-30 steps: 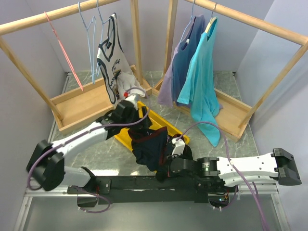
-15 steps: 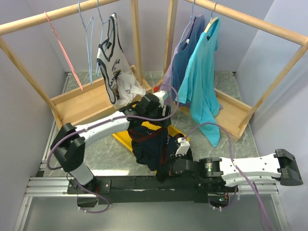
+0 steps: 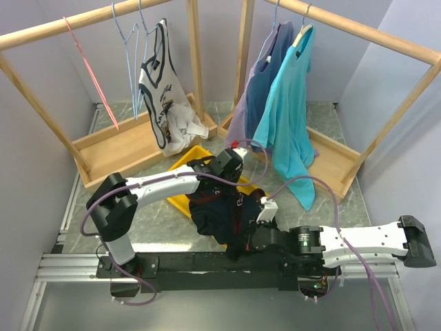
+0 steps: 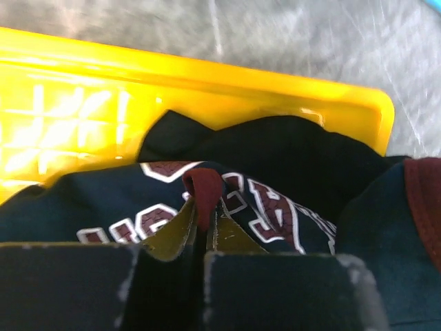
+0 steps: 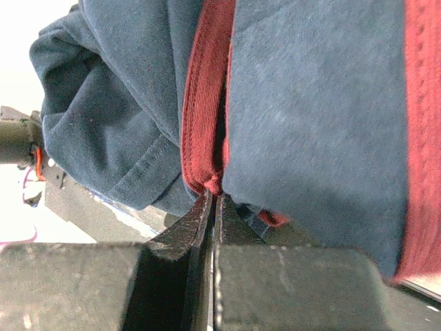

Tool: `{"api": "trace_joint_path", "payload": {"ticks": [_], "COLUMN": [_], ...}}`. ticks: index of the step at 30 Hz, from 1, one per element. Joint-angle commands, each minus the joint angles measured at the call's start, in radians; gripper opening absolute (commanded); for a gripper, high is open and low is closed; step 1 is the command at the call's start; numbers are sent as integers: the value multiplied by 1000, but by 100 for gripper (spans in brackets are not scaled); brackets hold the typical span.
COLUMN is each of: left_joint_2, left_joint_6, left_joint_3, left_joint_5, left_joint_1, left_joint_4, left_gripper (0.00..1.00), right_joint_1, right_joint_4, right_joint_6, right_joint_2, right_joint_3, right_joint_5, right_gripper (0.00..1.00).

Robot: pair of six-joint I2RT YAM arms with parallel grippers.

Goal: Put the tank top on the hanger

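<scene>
My left gripper next raises the tank top's trim high, lowers it left in the top view onto the tray's edge (image 3: 180, 204) and releases it, as the tank top lies bunched.
The dark navy tank top (image 3: 217, 214) with maroon trim and white lettering hangs bunched over the near end of the yellow tray (image 3: 180, 165). My left gripper (image 3: 222, 181) is shut on a fold of its maroon trim (image 4: 201, 196), next to the lettering (image 4: 272, 207). On the near side, my right gripper (image 3: 251, 224) is shut on another maroon-edged fold (image 5: 203, 138) of the same top. The light-blue wire hanger (image 3: 131, 48) hangs on the left rack's wooden rail, far from both grippers.
A pink-red hanger (image 3: 89, 69) and a white tank top with dark trim (image 3: 162, 96) hang on the left rack. The right rack holds a blue shirt (image 3: 265, 83) and a teal shirt (image 3: 289, 110). Wooden rack bases (image 3: 124, 148) flank the tray.
My left arm swung right from the tray's far end onto the tank top, and its gripper closed on the maroon trim. The right gripper kept its hold and shifted slightly.
</scene>
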Motion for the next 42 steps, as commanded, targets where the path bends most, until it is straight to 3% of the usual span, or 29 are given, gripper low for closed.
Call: {"api": "trace_joint_path", "payload": {"ticks": [1, 7, 13, 17, 20, 26, 37, 42], "left_joint_2": [-161, -387, -539, -546, -494, -358, -396, -463], "left_joint_6": [-52, -152, -140, -11, 85, 236, 300, 320], "left_joint_3": [11, 46, 105, 259, 439, 813, 866, 722], "left_joint_5": [-159, -358, -504, -605, -600, -590, -557, -526], "left_joint_1": [2, 6, 15, 28, 54, 63, 61, 61], "left_joint_4": [24, -4, 65, 173, 239, 271, 409, 515], "left_gripper": [1, 1, 1, 1, 1, 1, 1, 1], "right_joint_1": [6, -99, -354, -412, -468, -522, -522, -522], "right_joint_4": [-142, -285, -130, -92, -61, -124, -12, 112], "right_joint_6": [-18, -186, -536, -782, -934, -1050, -1150, -1150], "right_joint_2": [-13, 16, 80, 258, 394, 609, 662, 571], "right_joint_3": [67, 355, 672, 1073, 1354, 1844, 2010, 1804], "right_joint_5": [101, 245, 154, 170, 167, 130, 69, 58], "right_gripper": [0, 0, 0, 0, 0, 0, 0, 0]}}
